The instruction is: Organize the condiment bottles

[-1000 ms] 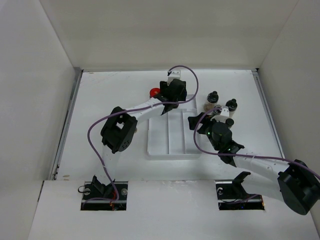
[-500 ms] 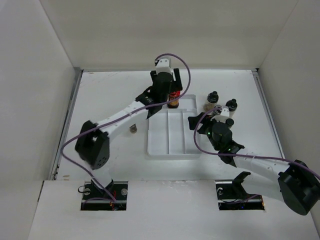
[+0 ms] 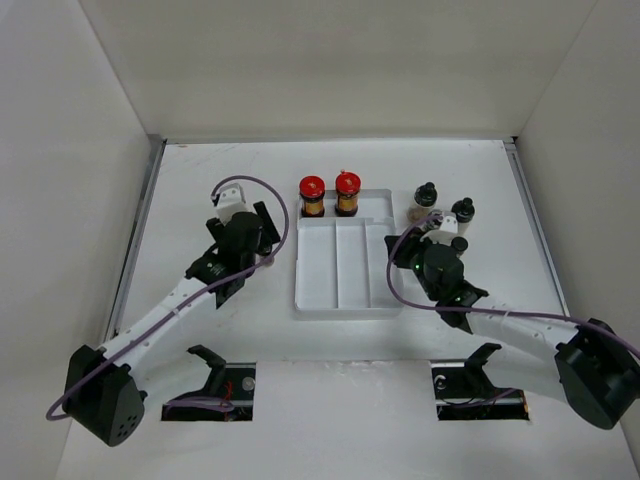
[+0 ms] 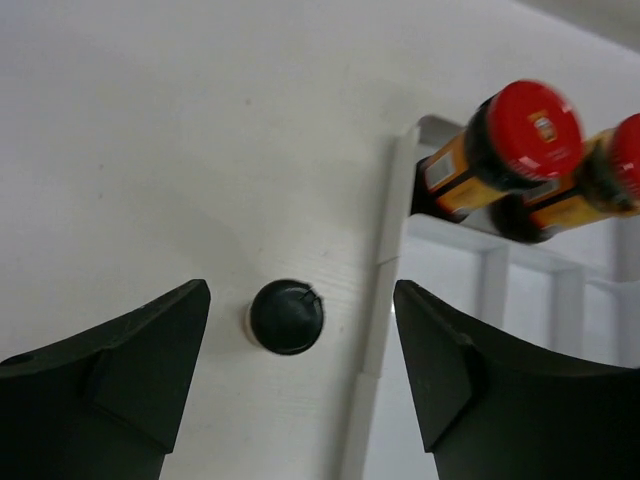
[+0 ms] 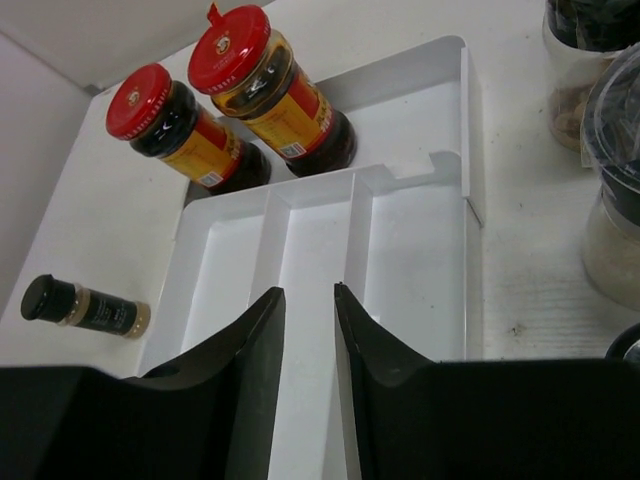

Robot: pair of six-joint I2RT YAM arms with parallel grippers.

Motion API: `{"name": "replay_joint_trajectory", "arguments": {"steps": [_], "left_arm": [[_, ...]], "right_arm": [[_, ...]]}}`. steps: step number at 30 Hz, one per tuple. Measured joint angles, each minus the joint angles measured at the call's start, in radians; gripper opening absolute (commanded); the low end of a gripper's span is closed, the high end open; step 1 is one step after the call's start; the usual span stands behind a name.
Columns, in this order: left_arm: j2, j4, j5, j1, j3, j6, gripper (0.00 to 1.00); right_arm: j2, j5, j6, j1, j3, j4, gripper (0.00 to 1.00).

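Note:
The black cap (image 4: pixel 286 317) comes between the narrowing open fingers of my left gripper next, as it moves straight down, because the tray's rim runs close beside the shaker.
Two red-capped condiment bottles (image 3: pixel 312 195) (image 3: pixel 347 193) stand side by side at the far end of the white tray (image 3: pixel 345 290); they also show in the right wrist view (image 5: pixel 200 150) (image 5: pixel 280 100). My left gripper (image 3: pixel 255 250) hangs open left of the tray, straight above a small black-capped shaker (image 4: pixel 287 316) that sits between its fingers (image 4: pixel 150 350), apart from both. The right gripper (image 5: pixel 309 290) hovers over the tray's channels with only a narrow gap and nothing in it. More black-capped shakers (image 3: pixel 425 200) (image 3: pixel 462 213) stand right of the tray.
The tray rim (image 4: pixel 385 290) runs close beside the small shaker, inside the left gripper's span. Shakers (image 5: pixel 620 230) stand close to the right gripper's right side. White walls enclose the table on three sides.
The left gripper let go of a red-capped bottle at the tray's far end and swung back left to above the small shaker. The right jaws narrowed; that arm stayed put.

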Motion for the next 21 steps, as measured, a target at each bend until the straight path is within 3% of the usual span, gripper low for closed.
{"name": "replay_joint_trajectory", "arguments": {"steps": [4,7,21], "left_arm": [[0.018,-0.048,0.008,0.015,-0.035,-0.007,0.77],[0.060,-0.042,0.021,0.018,-0.035,-0.006,0.76],[0.224,0.045,0.057,0.042,-0.035,-0.002,0.54]], "right_arm": [[0.018,-0.002,0.002,0.000,0.000,0.000,0.60],[0.034,-0.005,-0.002,0.000,0.000,-0.001,0.70],[0.048,-0.007,-0.004,0.007,0.008,0.000,0.73]]}}
